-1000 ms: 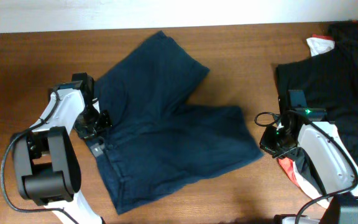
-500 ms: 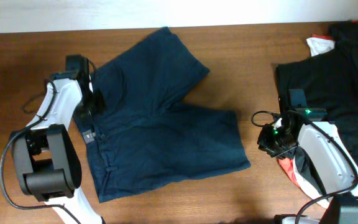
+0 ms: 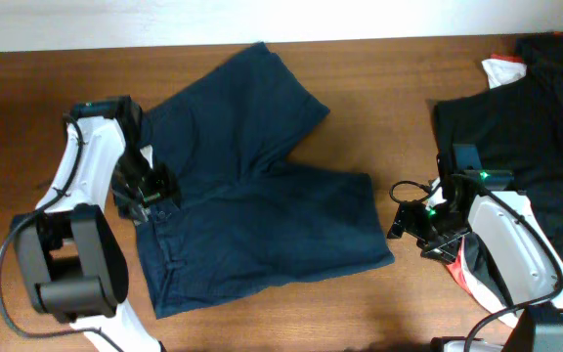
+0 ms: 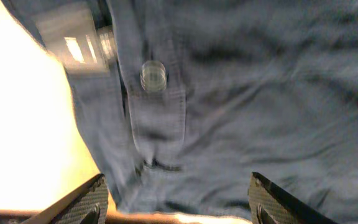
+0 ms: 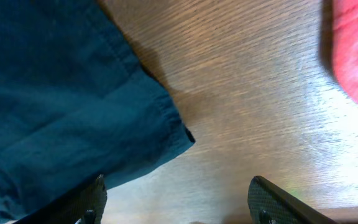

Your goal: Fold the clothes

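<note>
The left gripper will pull back next, and then it will go down onto the uncovered near corner of the waistband.
The clothes, a pair of dark navy shorts [image 3: 252,186], lie spread flat on the wooden table, waistband to the left and the two legs pointing up and right. My left gripper [image 3: 151,192] hovers over the waistband, jaws open; the left wrist view shows its gripper [image 4: 179,208] wide apart above the shorts [image 4: 247,93], near a clear button [image 4: 153,74] and a label [image 4: 73,46]. My right gripper [image 3: 409,223] stands open just right of the lower leg's hem corner. In the right wrist view the gripper [image 5: 179,208] spans bare wood beside the shorts [image 5: 61,93].
Black garments [image 3: 516,127] are piled at the right, with a white and red cloth piece [image 3: 504,68] at their top edge. Another red and white piece [image 3: 457,272] lies under my right arm; the red cloth [image 5: 356,56] shows in the right wrist view.
The shorts slid left and up and flattened out. Both grippers then opened and let go of the cloth; the left one rose up off the waistband.
</note>
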Tool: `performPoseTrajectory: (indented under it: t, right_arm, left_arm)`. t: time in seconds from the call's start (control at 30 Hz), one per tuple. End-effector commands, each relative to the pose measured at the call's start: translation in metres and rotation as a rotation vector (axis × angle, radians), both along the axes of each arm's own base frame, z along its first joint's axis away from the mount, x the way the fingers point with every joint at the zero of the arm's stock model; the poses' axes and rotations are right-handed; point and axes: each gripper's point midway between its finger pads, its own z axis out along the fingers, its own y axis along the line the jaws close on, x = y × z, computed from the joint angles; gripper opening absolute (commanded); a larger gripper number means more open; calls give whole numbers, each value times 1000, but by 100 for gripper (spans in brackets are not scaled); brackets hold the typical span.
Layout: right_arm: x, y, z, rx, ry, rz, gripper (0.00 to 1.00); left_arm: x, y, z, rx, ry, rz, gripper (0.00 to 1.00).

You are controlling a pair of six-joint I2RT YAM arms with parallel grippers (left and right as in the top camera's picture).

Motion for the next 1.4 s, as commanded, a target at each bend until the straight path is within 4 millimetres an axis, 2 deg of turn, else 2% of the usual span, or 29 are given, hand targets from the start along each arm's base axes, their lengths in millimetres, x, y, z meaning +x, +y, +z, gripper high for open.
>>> performPoseTrajectory:
  t: [0.0,0.03,0.13,0.3,0.4,0.57,0.73,0.9,1.03,1.13,1.23,1.33,1.37]
  right_arm:
    - [-5,9,-2,47,37,-51,77]
    - [-7,11,-4,58,43,-52,77]
    - [-16,19,-15,100,72,-89,77]
    - [-26,29,-40,162,85,-147,76]
    - [-31,31,-57,173,80,-195,76]
    - [-25,32,-62,183,43,-196,76]
    - [-21,31,-63,181,24,-194,76]
    - [-21,32,-63,181,25,-194,75]
    - [-23,32,-63,181,33,-194,74]
    - [-21,32,-63,181,25,-194,70]
    - [-18,31,-63,182,9,-194,64]
    - [-15,31,-63,182,-1,-193,54]
    - [-15,31,-63,183,-4,-192,49]
  left_arm:
    - [-34,-11,10,5,-56,117,74]
    - [-41,-12,9,9,-64,129,75]
    - [-78,-15,5,28,-84,235,76]
    - [-127,-20,-9,60,-59,486,75]
    - [-148,-34,-25,-6,-54,569,75]
    - [-172,-34,-54,24,-2,677,75]
    - [-182,-34,-73,59,22,809,75]
    - [-163,-23,-90,78,-103,825,75]
    - [-167,-19,-93,102,-104,833,73]
    - [-173,-16,-93,130,-85,831,65]
    - [-174,-14,-94,143,-88,829,45]
    - [-174,-14,-94,143,-88,829,40]
    - [-174,-14,-94,143,-88,828,35]
